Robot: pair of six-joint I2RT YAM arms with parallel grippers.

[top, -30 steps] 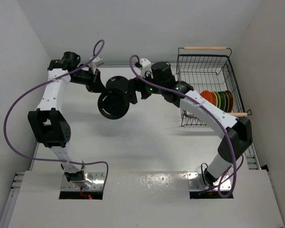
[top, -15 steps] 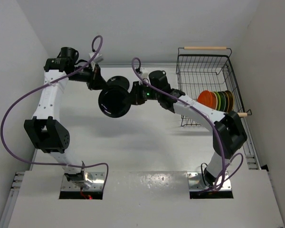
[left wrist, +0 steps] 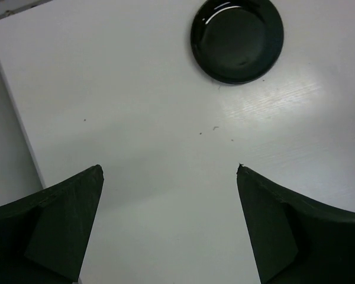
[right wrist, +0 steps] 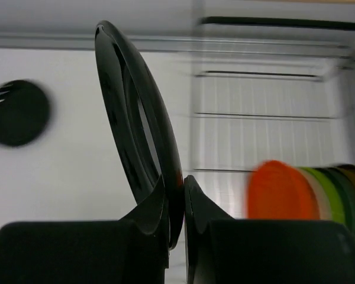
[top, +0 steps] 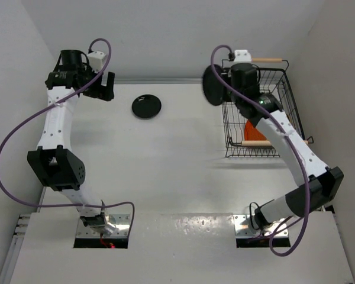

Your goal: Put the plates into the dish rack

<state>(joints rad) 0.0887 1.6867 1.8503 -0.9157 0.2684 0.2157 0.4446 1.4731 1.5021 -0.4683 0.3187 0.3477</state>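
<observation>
My right gripper brings the black plate back and down to the free rack space beside the orange-red plate next and releases it there.
In the right wrist view my right gripper (right wrist: 176, 183) is shut on the rim of a black plate (right wrist: 136, 118), which stands on edge. The top view has this plate (top: 213, 86) in the air just left of the dish rack (top: 287, 94), a black wire basket, with the right gripper (top: 225, 83) beside it. An orange-red plate (right wrist: 281, 192) and greener ones behind it stand upright in the rack. A second black plate (top: 147, 106) lies flat on the table. My left gripper (top: 106, 89) hangs open to the left of it, with nothing between its fingers (left wrist: 77, 201).
The rack has a light wooden handle at its far end (top: 257, 59) and another at its near end (top: 254, 142). White walls close in the table on the left, back and right. Purple cables loop from both arms.
The left gripper opened and drew back to the left. The right gripper shut on the black plate the left had held at mid-table and swung it right to the rack.
</observation>
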